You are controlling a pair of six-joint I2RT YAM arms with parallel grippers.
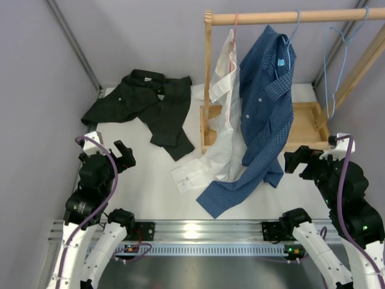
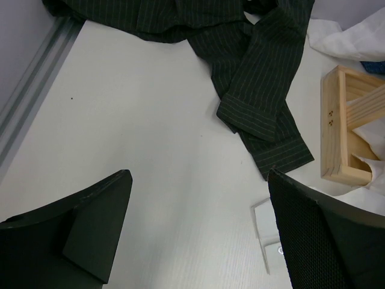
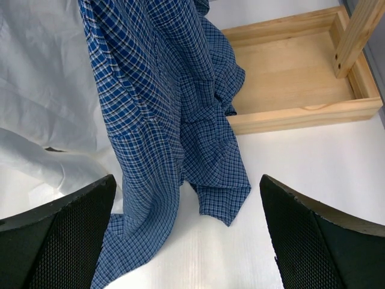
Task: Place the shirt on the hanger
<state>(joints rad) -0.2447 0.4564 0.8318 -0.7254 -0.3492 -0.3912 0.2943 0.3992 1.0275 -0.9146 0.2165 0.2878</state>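
I need to move my left gripper outward and down next, onto the black shirt's collar edge [image 1: 138, 74], where the white tag marks it.
The black shirt [image 1: 144, 102] lies crumpled on the table at the back left, one sleeve [image 2: 264, 78] trailing toward the wooden rack base. The thin light-blue hanger [image 1: 326, 72] hangs bare at the right end of the rod. My left gripper [image 1: 123, 153] is open and empty, over bare table a little short of the sleeve cuff; in the left wrist view [image 2: 198, 235] nothing is between its fingers. My right gripper [image 1: 298, 159] is open and empty at the right, beside the hem of the blue checked shirt; both hanging shirts and the tray base show in the right wrist view [image 3: 186, 241].
A wooden rack [image 1: 207, 72] with a tray base [image 3: 289, 78] stands at the back right. A white shirt [image 1: 222, 114] on a pink hanger [image 1: 236, 24] and a blue checked shirt [image 1: 264, 102] hang from its rod, tails pooling on the table.
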